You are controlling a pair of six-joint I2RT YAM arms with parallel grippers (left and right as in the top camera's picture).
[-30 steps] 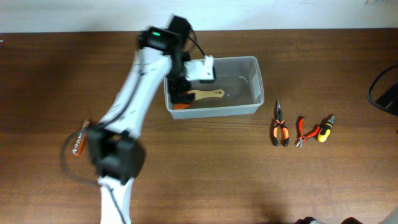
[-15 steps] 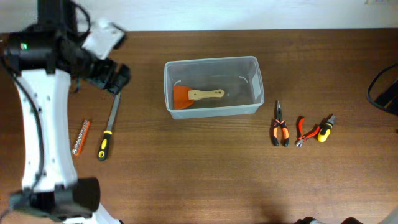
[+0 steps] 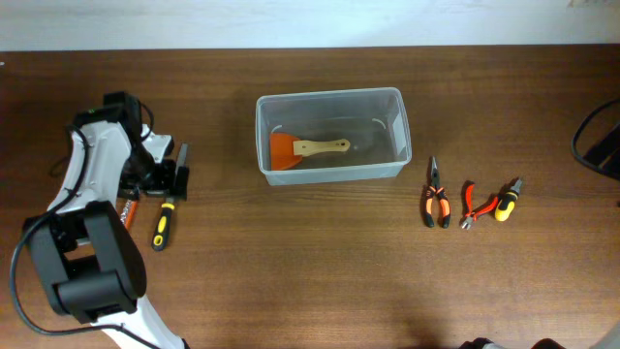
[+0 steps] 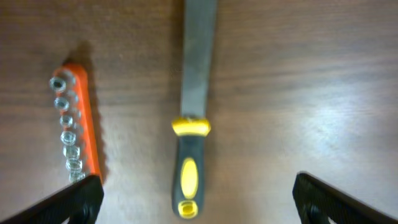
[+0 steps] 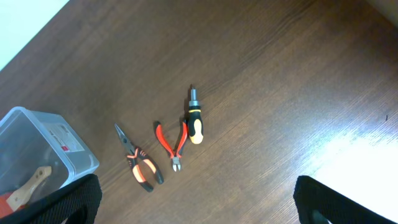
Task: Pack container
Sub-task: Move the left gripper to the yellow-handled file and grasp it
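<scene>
Next, my left gripper lowers onto the yellow collar (image 3: 170,202) (image 4: 191,127) where the file's handle meets the blade, since the file still lies on the table below its open fingers.
The clear container (image 3: 399,124) stands at the table's centre back and holds an orange scraper with a wooden handle (image 3: 308,148). My left gripper (image 3: 158,179) is open and empty, low over a file with a yellow-and-black handle (image 3: 160,229). In the left wrist view the file (image 4: 196,74) lies between the open fingers (image 4: 196,205), its handle end nearest them. My right gripper (image 5: 199,208) is open and empty, high above the table's right side. The container's corner (image 5: 74,163) shows at its view's left.
An orange socket holder (image 4: 79,118) lies just left of the file. Right of the container lie orange-handled pliers (image 3: 435,200), red cutters (image 3: 470,205) and a yellow-and-black screwdriver (image 3: 507,201); they also show in the right wrist view, pliers (image 5: 140,167), cutters (image 5: 170,147), screwdriver (image 5: 195,122).
My left arm left the container, swung to the far left and came down over the file. The scraper stays in the container.
</scene>
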